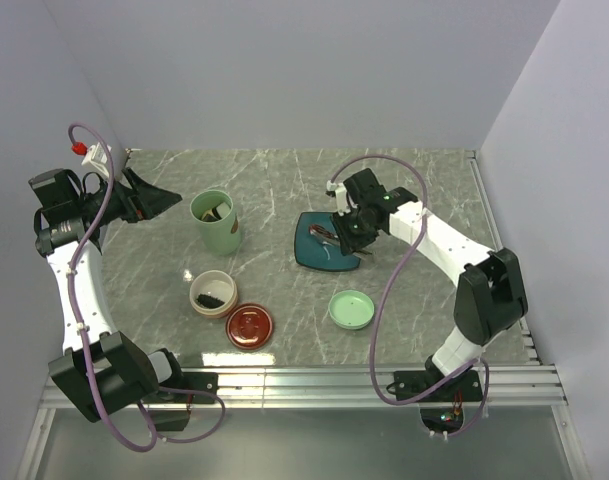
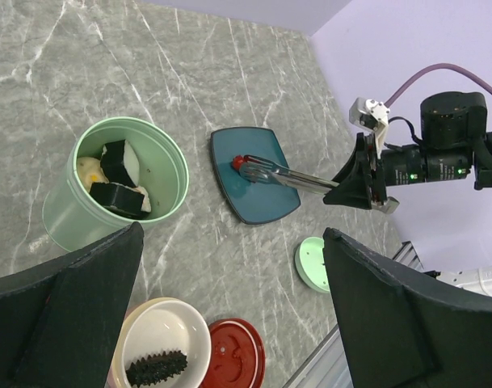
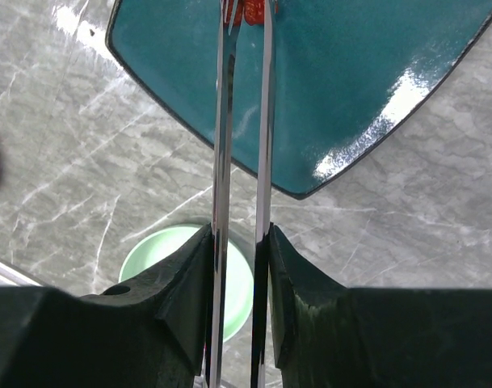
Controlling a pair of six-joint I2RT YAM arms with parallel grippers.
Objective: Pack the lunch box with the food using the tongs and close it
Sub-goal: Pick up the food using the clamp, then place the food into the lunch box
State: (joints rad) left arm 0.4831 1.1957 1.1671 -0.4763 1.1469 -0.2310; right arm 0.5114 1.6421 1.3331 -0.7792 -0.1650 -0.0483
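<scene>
The cream bowl has room beside its spiky piece. I should lift my right gripper, swing the ends of the tongs over that free space and let the tongs spread to drop the red piece of food, keeping the tongs in my gripper.
My right gripper [image 3: 239, 238] is shut on the silver tongs [image 3: 266, 121], squeezing their two arms. The tong tips reach over the dark teal plate [image 3: 351, 89] and close around a small red food piece [image 2: 241, 164]. The mint-green pot [image 2: 76, 218] stands open with several pieces inside, dark and white among them. A dark spiky piece lies in the open cream bowl [image 2: 193, 323], and the dark-red lid [image 2: 233, 356] lies beside it. The mint-green lid [image 1: 352, 309] lies flat in front of the plate. My left gripper [image 2: 233, 234] hangs open and empty, left of the pot.
A metal rail [image 1: 314, 380] runs along the table's near edge. Lilac walls close the table in at the back and both sides. The right arm's cable [image 1: 384, 300] loops above the mint lid.
</scene>
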